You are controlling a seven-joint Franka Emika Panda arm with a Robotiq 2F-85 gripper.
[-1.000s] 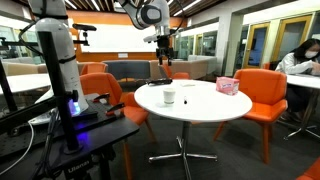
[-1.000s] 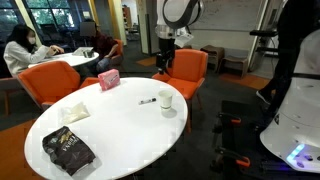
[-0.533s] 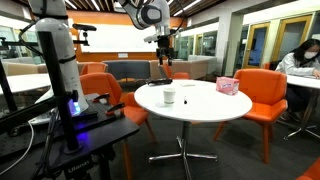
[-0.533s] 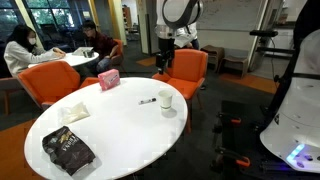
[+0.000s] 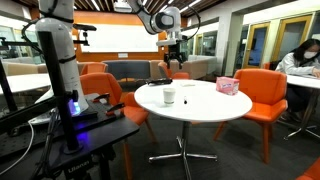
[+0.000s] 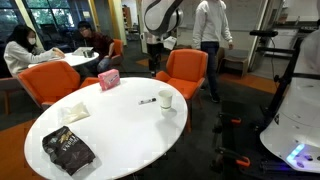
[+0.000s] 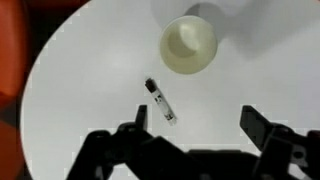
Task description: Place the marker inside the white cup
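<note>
The marker lies slanted to my open fingers, so my gripper moves down and outward next, turning to straddle the marker at its pale end (image 7: 168,114).
The white cup (image 5: 169,97) stands on the round white table (image 5: 205,108), also seen in an exterior view (image 6: 166,100) and from above in the wrist view (image 7: 189,46). The marker (image 6: 147,101) lies flat on the table beside the cup; in the wrist view (image 7: 161,101) it is a slim stick with a dark end. My gripper (image 5: 177,57) hangs high above the table's edge, apart from both, and also shows in an exterior view (image 6: 153,62). In the wrist view its fingers (image 7: 198,125) are spread wide and empty, with the marker near one finger.
A pink box (image 6: 108,80) (image 5: 227,86) stands near the table's rim. A dark snack bag (image 6: 68,150) lies on the table. Orange chairs (image 6: 186,72) ring the table. A person in white (image 6: 210,30) stands behind it. People sit at another table (image 6: 30,45).
My gripper has moved sideways and slightly lower over the table's edge. A standing person in white has come into view behind the chair. Cup and marker have not moved.
</note>
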